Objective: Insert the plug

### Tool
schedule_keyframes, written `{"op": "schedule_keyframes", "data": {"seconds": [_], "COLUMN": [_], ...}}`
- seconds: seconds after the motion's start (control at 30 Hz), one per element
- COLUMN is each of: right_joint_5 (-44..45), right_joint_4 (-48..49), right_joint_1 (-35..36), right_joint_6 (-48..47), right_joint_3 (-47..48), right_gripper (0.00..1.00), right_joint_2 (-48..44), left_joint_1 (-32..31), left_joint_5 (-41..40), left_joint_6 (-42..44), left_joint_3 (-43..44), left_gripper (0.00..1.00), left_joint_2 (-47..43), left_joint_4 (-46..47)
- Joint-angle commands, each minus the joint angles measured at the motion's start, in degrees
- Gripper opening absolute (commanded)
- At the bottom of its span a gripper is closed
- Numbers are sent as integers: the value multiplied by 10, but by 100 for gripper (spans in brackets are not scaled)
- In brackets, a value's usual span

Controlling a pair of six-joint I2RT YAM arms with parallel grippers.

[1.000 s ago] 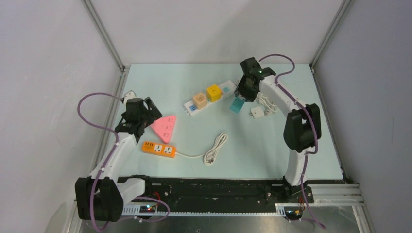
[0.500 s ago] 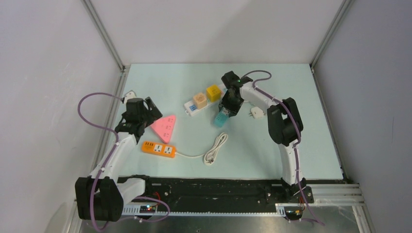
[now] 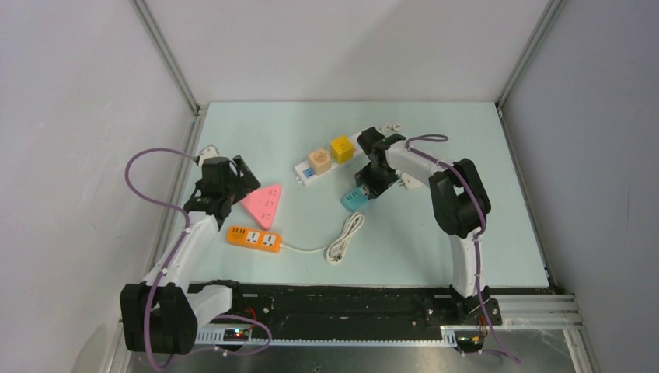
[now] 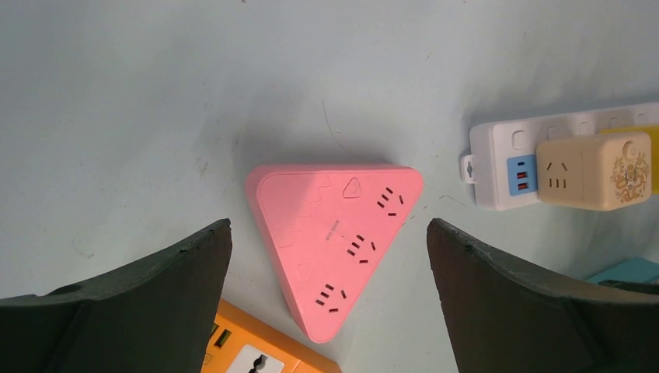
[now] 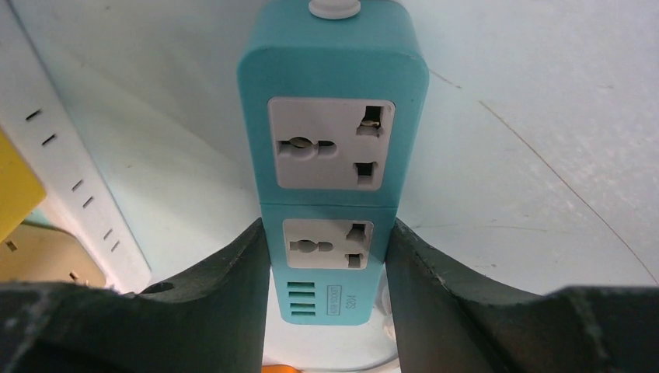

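My left gripper should go down and tilt so its open fingers come around the pink triangular socket's slot-free corner [image 3: 248,202] [image 4: 270,182], as all the slots line the opposite edge.
My right gripper [image 3: 365,189] is shut on a teal power strip [image 3: 353,200] and holds it by its sides near the table's middle. In the right wrist view the fingers [image 5: 233,287] clamp the teal strip [image 5: 332,155] at its lower socket; its two universal sockets face the camera. A small white plug [image 3: 412,184] lies just right of that wrist, partly hidden by the arm. My left gripper [image 3: 233,183] is open over a pink triangular socket [image 3: 264,203]. In the left wrist view the gripper [image 4: 328,233] is wide open and empty, with the pink socket [image 4: 334,241] between its fingers.
A white power strip [image 3: 311,169] carries a beige cube [image 3: 319,161] and a yellow cube [image 3: 341,148]. An orange power strip [image 3: 253,238] lies near the front left, with its coiled white cable [image 3: 346,237]. A purple cable loops off each arm.
My right gripper has carried the teal power strip from the back right to the left and forward, toward the table's middle. The left arm has not moved.
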Motion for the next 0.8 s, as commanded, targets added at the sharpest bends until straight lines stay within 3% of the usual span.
{"op": "schedule_keyframes", "data": {"seconds": [0.0,0.23,0.3,0.4,0.5,0.6,0.77], "right_joint_5": [83,108,97,79,83,86,90], "right_joint_4": [-83,-137,-136,-103,-74,-73,-49], "right_joint_1": [-1,-6,-10,-12,-8,-3,4], "right_joint_6": [77,124,114,56,-26,-72,-102], "right_joint_3": [-50,-33,-21,8,48,87,73], "right_gripper": [21,25,37,72,93,99,99], "right_joint_2": [0,6,14,20,25,24,-23], "left_joint_1": [5,5,5,5,5,7,24], "left_joint_5": [1,0,-1,-4,-4,-2,8], "left_joint_6": [-7,-17,-19,-21,-17,-13,-12], "left_joint_3": [-6,-8,-9,-9,-3,7,18], "left_gripper": [100,100,100,100,100,100,100], "left_joint_2": [-2,8,10,11,15,20,29], "left_joint_4": [14,13,13,13,13,13,12]}}
